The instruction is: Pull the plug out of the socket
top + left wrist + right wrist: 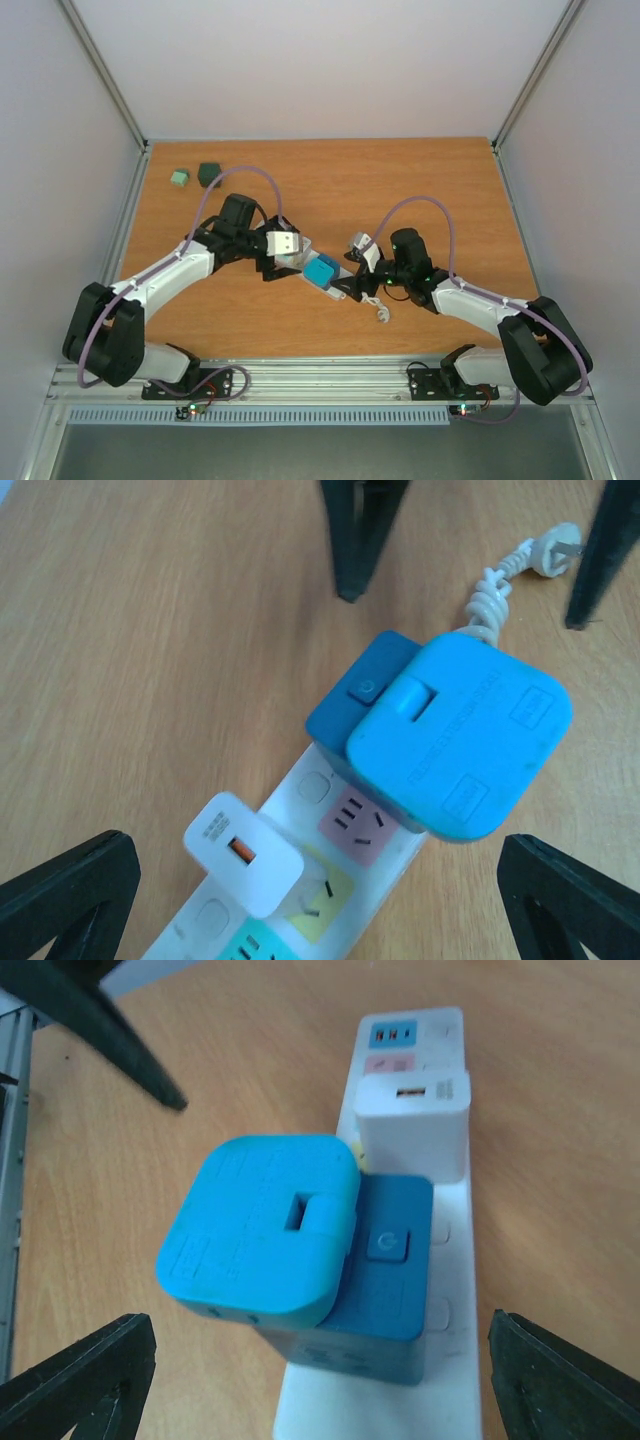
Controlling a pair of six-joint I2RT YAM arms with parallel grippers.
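Note:
The light-blue plug [455, 735] sits to the right of my left gripper in the top view, so next my left gripper will come across, turned sideways, onto the light-blue plug's overhanging edge [404, 802].
The socket [342, 289], a long white strip with pastel outlets [352, 823], lies slanted at the table's middle. Its curly cord [492, 585] trails off the end. A light-blue square plug [455, 735] sits on a dark-blue block [350, 695] on the strip. A white USB charger [243, 852] is plugged in beside it. My left gripper [320, 910] is open and straddles the strip near the charger. My right gripper [320, 1380] is open over the other end, fingers either side of the blue plug [260, 1225] without touching. From above, both grippers [290, 262] [352, 280] meet over the strip.
A small light-green piece [179, 178] and a dark-green block [209, 173] lie at the far left of the table. The cord's own white plug [383, 315] rests on the wood near the right arm. Grey walls close in three sides.

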